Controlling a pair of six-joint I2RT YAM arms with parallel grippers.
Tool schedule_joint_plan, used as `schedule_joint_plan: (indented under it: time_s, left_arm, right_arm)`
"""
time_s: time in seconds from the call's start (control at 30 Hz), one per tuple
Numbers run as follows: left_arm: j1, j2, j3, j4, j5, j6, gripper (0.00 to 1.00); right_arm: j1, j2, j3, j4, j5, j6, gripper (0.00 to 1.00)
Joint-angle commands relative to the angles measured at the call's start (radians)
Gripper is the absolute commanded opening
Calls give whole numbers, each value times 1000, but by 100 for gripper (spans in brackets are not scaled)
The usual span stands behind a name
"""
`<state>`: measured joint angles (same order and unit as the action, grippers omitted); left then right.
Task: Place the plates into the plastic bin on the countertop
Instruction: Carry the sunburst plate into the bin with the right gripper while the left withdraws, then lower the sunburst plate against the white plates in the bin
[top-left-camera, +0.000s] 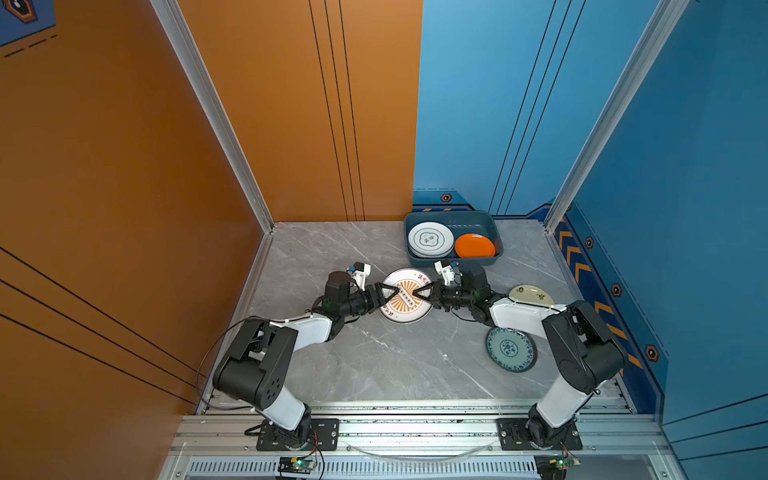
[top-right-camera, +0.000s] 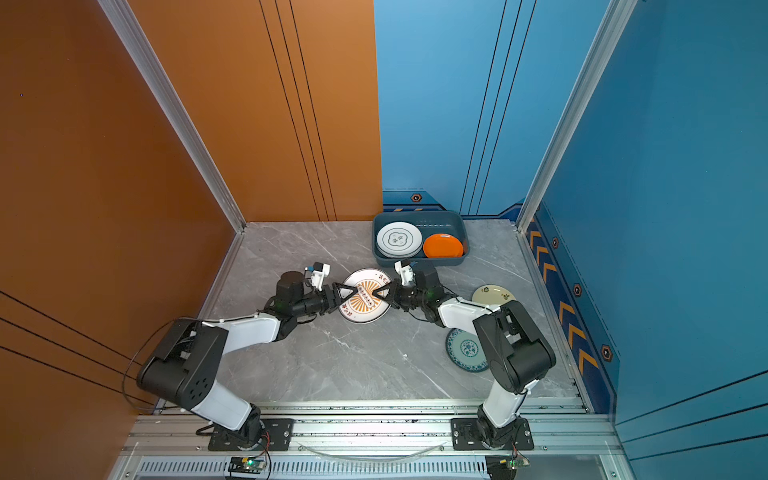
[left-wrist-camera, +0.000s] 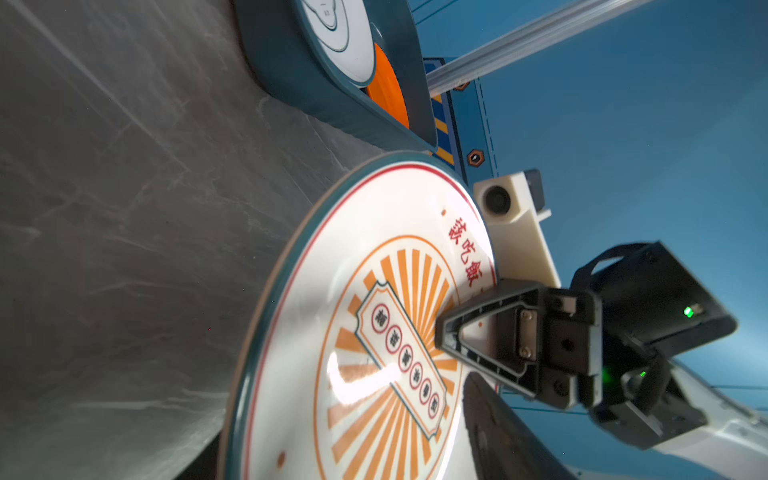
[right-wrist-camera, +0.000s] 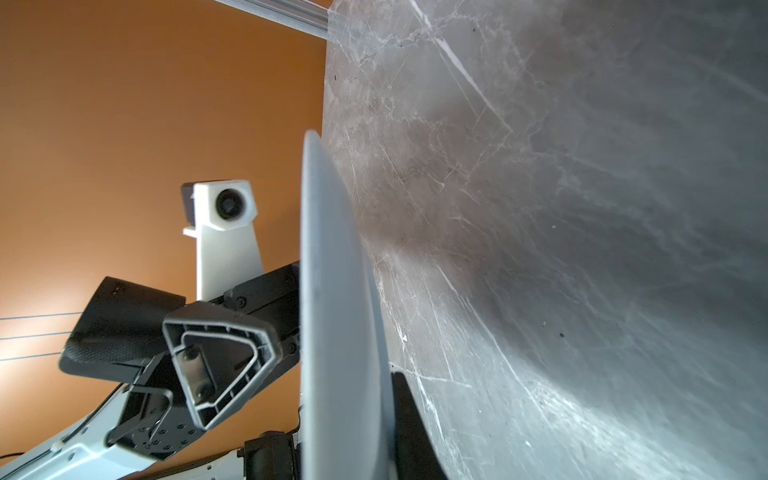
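Observation:
Next, my right gripper carries the sunburst plate outward over the bin's near side, lowers it there and releases it. The stack of white plates lies outward, which is the reason.
The white plate with the orange sunburst (top-left-camera: 405, 312) (top-right-camera: 363, 313) hangs above the countertop (top-left-camera: 374, 365), between both arms. My right gripper (top-left-camera: 417, 293) (right-wrist-camera: 340, 440) is shut on its right rim, one finger (right-wrist-camera: 411, 424) under it. At the plate's left rim my left gripper (top-left-camera: 392, 294) (top-right-camera: 353, 293) stands open, with its upper finger (right-wrist-camera: 220, 361) apart from the plate's face. The plastic bin (top-left-camera: 453, 262) (top-right-camera: 419, 261) holds a stack of white plates (top-left-camera: 430, 239) and an orange plate (top-left-camera: 475, 246). A cream plate (top-left-camera: 532, 294) and a teal floral plate (top-left-camera: 510, 348) lie on the countertop at the right.
The bin stands at the back against the blue wall (top-left-camera: 498, 124), just behind the right wrist. An orange wall (top-left-camera: 124, 208) closes the left side. Aluminium rails (top-left-camera: 415, 415) run along the front edge, where both arm bases are bolted.

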<state>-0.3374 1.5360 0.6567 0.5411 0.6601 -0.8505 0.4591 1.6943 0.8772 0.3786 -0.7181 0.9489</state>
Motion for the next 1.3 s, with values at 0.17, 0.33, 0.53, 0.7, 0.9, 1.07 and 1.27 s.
schedule_joint_plan:
  time_s: [0.17,0.33,0.53,0.7,0.9,1.07,1.27]
  left_arm:
    - [-9,-182,107,-406,-165,285,98]
    - [-7,-263,100,-492,-260,334,98]
    - [0,-317,86,-547,-300,361,98]
    - [18,-347,65,-567,-296,365,98]
    - [46,-359,6,-526,-358,323,98]
    - [50,-302,-69,-399,-418,281,98]
    - [9,-278,-139,-276,-439,259,98]
  right_arm:
    - [-123,-57,213,-388,101,-221,0]
    - [-208,14,400,-518,171,-284,0]
    - [-272,193,671,-644,278,-341,0]
    - [-312,373,873,-651,269,-287,0]
    - [-330,530,991,-567,220,-188,0]
    - [-340,621,1048,-518,188,-108,0]
    - [-347,711,1098,-478,157,-30,0]
